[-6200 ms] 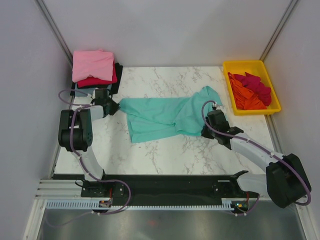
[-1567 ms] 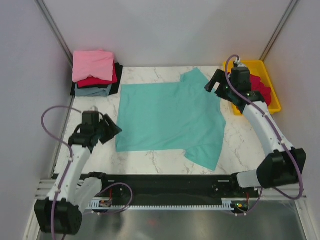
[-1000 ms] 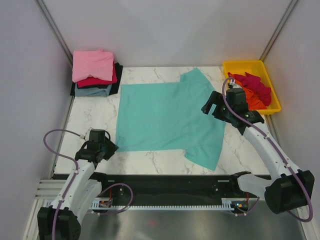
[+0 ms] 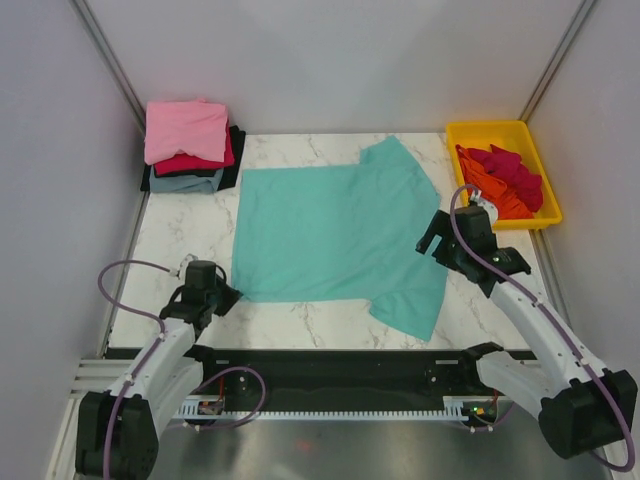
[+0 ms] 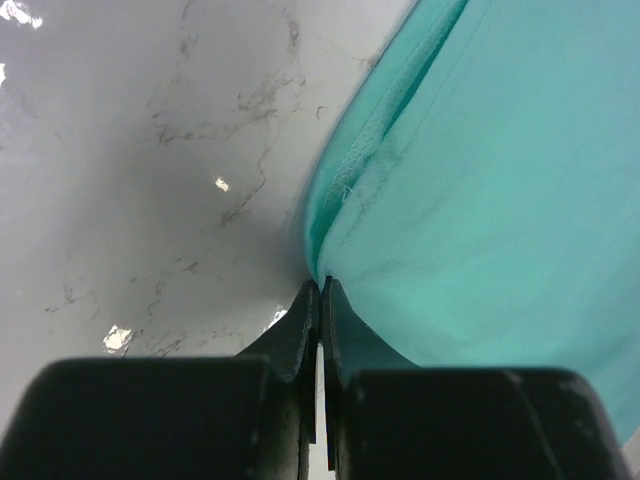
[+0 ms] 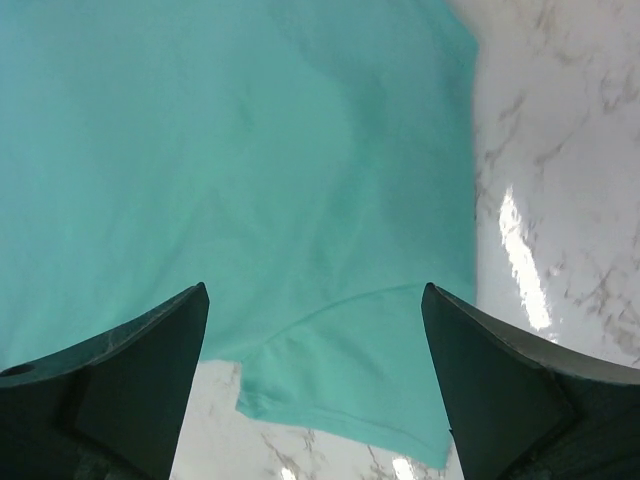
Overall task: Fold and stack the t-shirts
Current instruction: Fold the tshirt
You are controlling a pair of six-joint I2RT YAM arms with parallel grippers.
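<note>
I will next move my right gripper back and down onto the sleeve's outer hem corner (image 4: 428, 336) (image 6: 438, 458), because the near sleeve is closer to my base.
A teal-green t-shirt (image 4: 330, 235) lies spread flat on the marble table, one sleeve at the far right and one at the near right. My left gripper (image 4: 230, 295) sits low at its near-left corner. In the left wrist view the left gripper (image 5: 321, 286) is shut, its tips pinching the puckered hem of the shirt (image 5: 480, 200). My right gripper (image 4: 433, 236) hovers open over the shirt's right side. In the right wrist view the right gripper (image 6: 314, 292) has its fingers wide apart above the cloth (image 6: 250, 150), with the near sleeve (image 6: 350, 385) between them.
Folded t-shirts are stacked at the far left: pink (image 4: 185, 128) on top, then crimson (image 4: 205, 163), grey-blue (image 4: 185, 182) and black (image 4: 236, 150). A yellow tray (image 4: 500, 128) at the far right holds crumpled red and orange t-shirts (image 4: 505, 180).
The left gripper has closed on the shirt's near-left corner. The right arm has risen above the shirt's right side, its gripper now open. The shirt now lies spread flat.
</note>
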